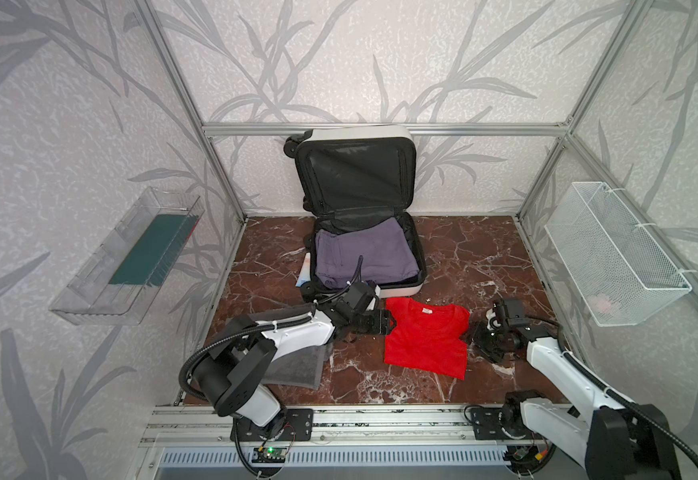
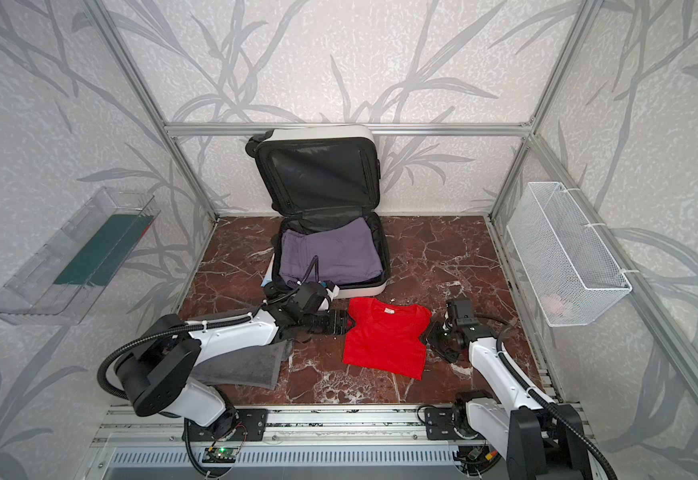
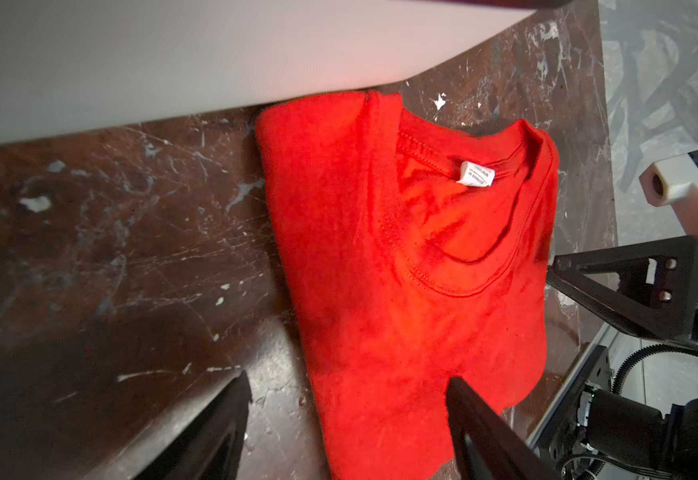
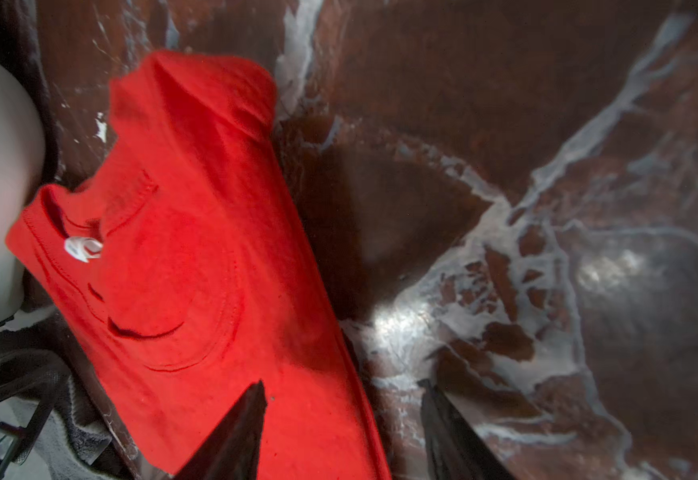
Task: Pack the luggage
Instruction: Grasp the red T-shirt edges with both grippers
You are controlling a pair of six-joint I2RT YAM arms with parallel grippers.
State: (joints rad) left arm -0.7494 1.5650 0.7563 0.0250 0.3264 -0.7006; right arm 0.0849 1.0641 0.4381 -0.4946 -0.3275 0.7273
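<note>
The red T-shirt's edge facing the mesh basket is below my right gripper, between its open fingers. My right gripper should go down onto that edge next and close.
The luggage lies open at the back of the marble table, its black-lined lid leaning against the back wall. A folded purple garment fills its lower half. In front of it a folded red T-shirt lies flat. My left gripper is open at the shirt's left edge, one finger over the cloth and one over bare table. At the shirt's right edge my right gripper stands open, straddling that edge the same way.
A grey towel lies under my left arm. On the left wall hangs a clear plastic bin with a green item inside. A white wire mesh basket hangs on the right wall. An aluminium rail runs along the front.
</note>
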